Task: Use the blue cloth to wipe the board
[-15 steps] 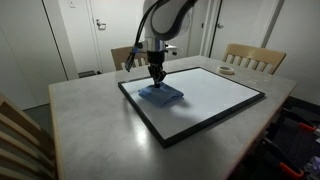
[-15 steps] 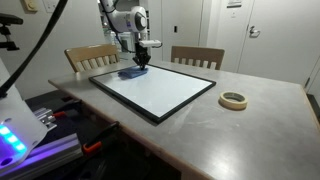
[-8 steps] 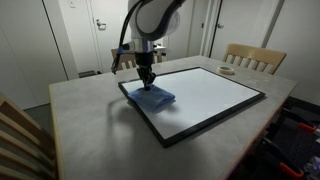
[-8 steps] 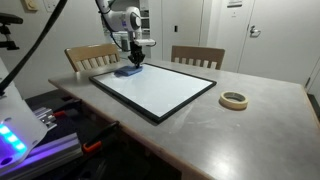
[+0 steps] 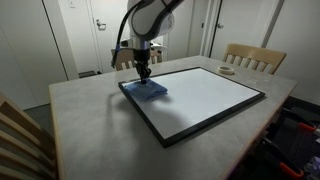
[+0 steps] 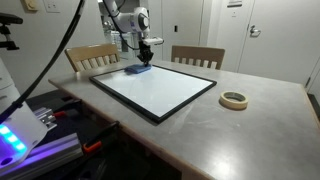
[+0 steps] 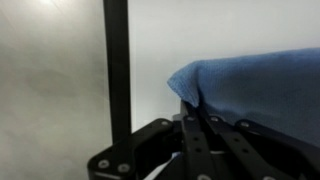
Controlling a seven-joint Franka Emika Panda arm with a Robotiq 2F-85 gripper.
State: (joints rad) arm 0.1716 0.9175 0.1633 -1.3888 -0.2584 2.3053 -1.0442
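I should move my gripper a little outward and then release the blue cloth (image 7: 250,85), because there is still bare white board beyond the cloth in the wrist view.
The board (image 5: 205,95) (image 6: 165,88) lies flat on the grey table, glossy white inside a thin black frame. The blue cloth (image 5: 147,89) (image 6: 137,70) rests rumpled on a corner of the board far from the robot base. My gripper (image 5: 144,73) (image 6: 145,63) points straight down onto it. In the wrist view the fingers (image 7: 197,130) are pressed together, shut on a raised fold of the blue cloth (image 7: 250,85). The board's black frame (image 7: 117,60) runs just beside it, with grey tabletop beyond.
A roll of tape (image 6: 233,100) (image 5: 227,70) lies on the table off the board's far side. Wooden chairs (image 6: 92,57) (image 6: 196,57) (image 5: 253,57) stand at the table edges, and another chair back (image 5: 20,140) is at the near corner.
The gripper has dragged the cloth across the board's corner area, first toward the frame edge, then back toward the far corner. It has stayed shut on the cloth.
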